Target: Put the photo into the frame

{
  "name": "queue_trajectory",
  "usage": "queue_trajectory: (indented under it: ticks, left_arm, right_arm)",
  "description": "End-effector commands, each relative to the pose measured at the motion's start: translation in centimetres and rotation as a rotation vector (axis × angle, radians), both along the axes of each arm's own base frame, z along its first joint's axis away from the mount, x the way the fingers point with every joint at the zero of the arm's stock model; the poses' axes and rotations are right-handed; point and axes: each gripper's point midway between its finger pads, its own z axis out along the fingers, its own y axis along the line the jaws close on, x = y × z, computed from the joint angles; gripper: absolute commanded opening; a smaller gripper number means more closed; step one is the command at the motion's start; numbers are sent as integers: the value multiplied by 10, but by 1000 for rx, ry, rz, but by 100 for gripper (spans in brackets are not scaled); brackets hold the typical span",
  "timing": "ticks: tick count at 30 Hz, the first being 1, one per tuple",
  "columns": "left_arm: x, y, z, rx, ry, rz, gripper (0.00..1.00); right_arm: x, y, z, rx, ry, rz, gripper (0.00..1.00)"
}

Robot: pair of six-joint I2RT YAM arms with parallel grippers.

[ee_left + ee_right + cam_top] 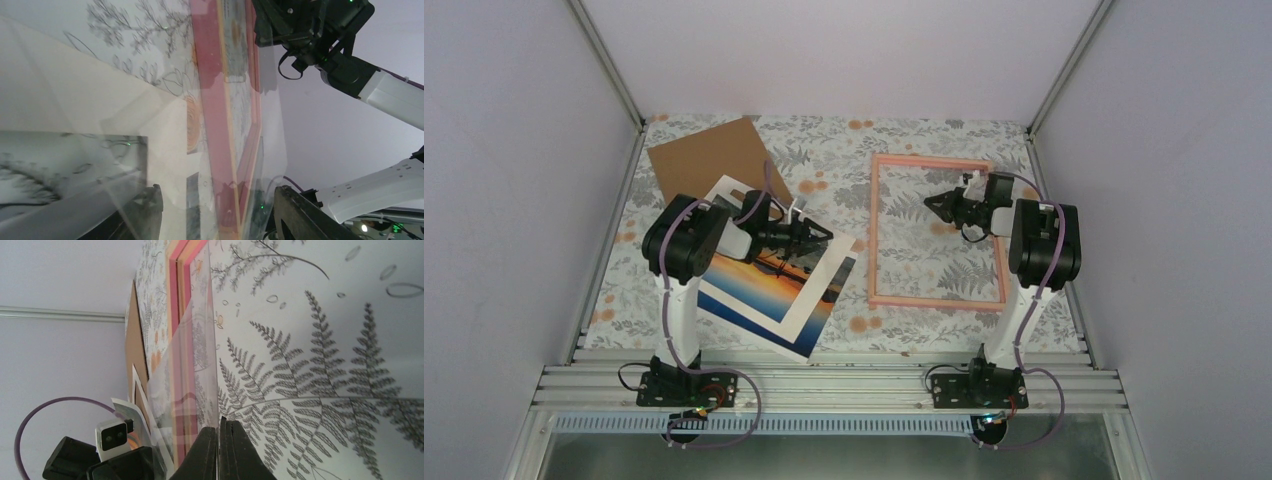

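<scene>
My left gripper shifts slightly toward the pink frame (936, 298) next and closes on the clear sheet's far edge (832, 234), which already stands between its fingers.
The pink frame (936, 298) lies flat right of centre; it also shows in the left wrist view (210, 100) and the right wrist view (179, 290). The sunset photo (759, 285) lies at the left, partly under my left arm. My right gripper (939, 205) hovers over the frame's upper right and is shut (219, 427) on the edge of a clear sheet (192, 355), holding it tilted up. My left gripper (824, 235) is open above the photo's right corner. Its fingers (300, 215) stand wide apart, with the clear sheet's (270, 115) far edge between them.
A brown cardboard sheet (706, 155) lies at the back left. A white mat board (724, 190) lies partly on it and on top of the photo. Grey walls and metal posts close in the floral table (824, 150) on three sides.
</scene>
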Motion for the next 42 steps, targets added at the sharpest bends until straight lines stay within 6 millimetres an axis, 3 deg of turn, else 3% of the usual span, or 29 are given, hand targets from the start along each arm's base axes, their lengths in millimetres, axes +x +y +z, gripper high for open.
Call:
queue_trajectory:
  ticks: [1,6,9,11,15,16,22,24,28,31,34,38,42]
  left_arm:
    - [-17,-11,-7,-2,67,-18,58]
    - [-30,-22,-4,-17,98,-43,58]
    - [-29,-26,-2,-16,90,-47,55]
    - [-23,-26,-3,2,90,-35,46]
    - [-5,-32,13,18,1,-48,12]
    - [-1,-34,17,31,-24,-58,4]
    - [15,-34,34,126,-162,-118,2]
    - [16,-33,38,141,-193,-136,2]
    - [18,-33,59,150,-291,-162,2]
    - [21,-35,80,140,-356,-176,2]
    - [25,-37,97,131,-416,-197,3]
    - [28,-38,115,124,-475,-229,2]
    - [32,-33,141,92,-555,-229,2]
  right_arm:
    - [0,-6,-4,-10,2,-36,4]
    - [-1,-8,-4,-18,4,-52,4]
    - [-1,-8,-3,-18,2,-53,4]
    - [-2,-7,-1,-17,-7,-48,4]
    - [-2,0,14,-56,-79,24,4]
    - [-1,1,18,-95,-102,64,10]
    - [-11,-27,42,-350,-148,199,62]
    - [-20,-51,48,-412,-137,183,76]
    - [-29,-106,57,-574,-130,120,89]
    - [-26,-146,44,-720,-73,71,90]
    - [-21,-164,22,-787,-21,68,90]
    - [-13,-170,-7,-779,41,72,87]
    - [-16,-150,-26,-644,63,113,78]
